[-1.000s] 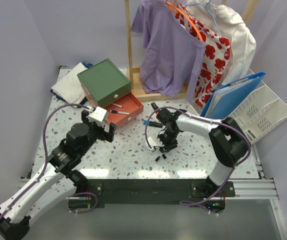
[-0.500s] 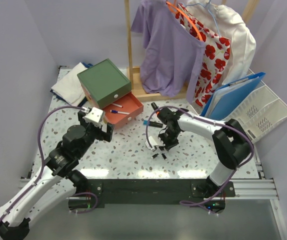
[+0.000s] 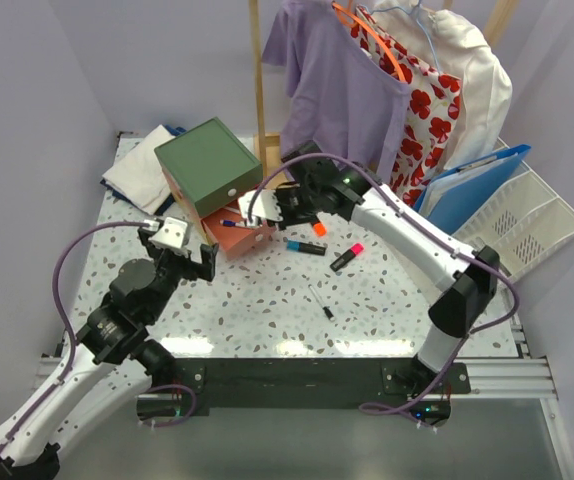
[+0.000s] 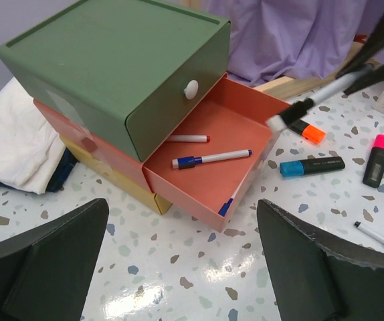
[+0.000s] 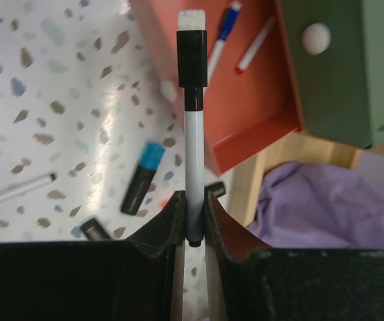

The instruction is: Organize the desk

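Note:
My right gripper will next go left in the top view and down to release the white marker, as the drawer's bottom is below and that way.
On the speckled white desk (image 3: 257,310) an orange drawer (image 3: 250,215) (image 4: 225,127) stands pulled out from under the green box (image 3: 207,165). In it lie a red-capped pen (image 4: 188,138) and a blue pen (image 4: 212,159). My right gripper (image 3: 285,207) (image 5: 192,204) is shut on a white marker with a black cap (image 5: 192,134) (image 4: 312,110), held just above the drawer's right edge. My left gripper (image 3: 199,262) (image 4: 182,254) stays open and empty, high over the desk in front of the drawer.
Blue (image 3: 305,246), orange (image 3: 318,228) and pink (image 3: 348,256) highlighters and a thin black pen (image 3: 321,301) lie right of the drawer. A folded white cloth (image 3: 139,165) is at back left. A clothes rack (image 3: 367,90), blue folders (image 3: 472,190) and a white file tray (image 3: 527,225) stand at back right.
My right gripper closed on the marker at mid-desk, lifted it and carried it back and left to the orange drawer. The left arm drew back slightly to the left.

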Controlling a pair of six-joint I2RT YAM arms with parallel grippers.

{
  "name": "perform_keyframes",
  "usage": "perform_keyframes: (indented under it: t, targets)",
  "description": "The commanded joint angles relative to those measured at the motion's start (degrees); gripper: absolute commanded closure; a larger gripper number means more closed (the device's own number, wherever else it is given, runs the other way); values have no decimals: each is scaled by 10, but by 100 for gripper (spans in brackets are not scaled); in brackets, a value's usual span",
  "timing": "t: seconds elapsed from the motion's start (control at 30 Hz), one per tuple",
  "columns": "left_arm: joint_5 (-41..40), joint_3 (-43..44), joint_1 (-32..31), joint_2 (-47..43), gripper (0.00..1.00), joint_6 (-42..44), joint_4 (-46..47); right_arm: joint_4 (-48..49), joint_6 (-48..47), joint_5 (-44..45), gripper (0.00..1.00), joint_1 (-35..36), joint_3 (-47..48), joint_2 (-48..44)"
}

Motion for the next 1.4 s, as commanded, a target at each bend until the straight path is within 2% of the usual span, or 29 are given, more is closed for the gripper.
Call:
perform_keyframes:
  t: [0.0, 0.1, 0.23, 0.33, 0.37, 0.47, 0.5, 0.6, 0.77, 0.87, 0.93, 0.97, 1.03, 1.07, 1.1, 1.2, 1.33, 1.37]
  targets:
    - [-21, -5, 2, -8, 2, -14, 19, 26, 55, 119, 96, 29, 107, 90]
    - [-21, -4, 1, -9, 2, -15, 18, 34, 64, 141, 93, 35, 160, 144]
    - [-22, -5, 2, -11, 2, -13, 17, 63, 65, 164, 89, 39, 165, 166]
    - [-23, -6, 1, -13, 1, -13, 18, 78, 67, 173, 82, 44, 158, 173]
    - [-21, -6, 1, -13, 1, -12, 19, 79, 67, 174, 78, 46, 156, 175]
    - [-20, -6, 2, -11, 1, -11, 19, 92, 67, 179, 56, 47, 143, 173]
    - [-19, -6, 2, -11, 1, -10, 20, 95, 67, 180, 45, 48, 140, 172]
    - [-12, -7, 2, -7, 1, -12, 20, 94, 79, 181, 39, 49, 140, 170]
    - [36, -14, 2, 3, 0, -24, 32, 88, 138, 171, 38, 46, 129, 119]
    - [68, -7, 2, 21, 0, -53, 33, 107, 189, 147, 33, 36, 67, 44]
    - [74, -14, 2, 28, 0, -101, 40, 134, 217, 144, 26, 25, 3, 5]
    - [86, -16, 1, 34, 0, -119, 43, 142, 242, 125, 15, 9, -21, -20]
    - [126, -21, 2, 40, 0, -163, 55, 168, 272, 73, 5, -17, -92, -86]
    - [141, -23, 2, 45, 0, -180, 60, 178, 308, 49, 1, -53, -114, -105]
    - [155, -26, 1, 47, 0, -210, 66, 184, 321, -20, 1, -75, -150, -138]
    - [200, -32, 1, 65, 0, -275, 98, 188, 370, -79, 1, -147, -207, -176]
    - [304, -40, -4, 117, 0, -363, 163, 197, 398, -16, 1, -166, -276, -233]
    - [306, -39, -22, 145, 0, -378, 187, 206, 404, -11, 1, -175, -294, -244]
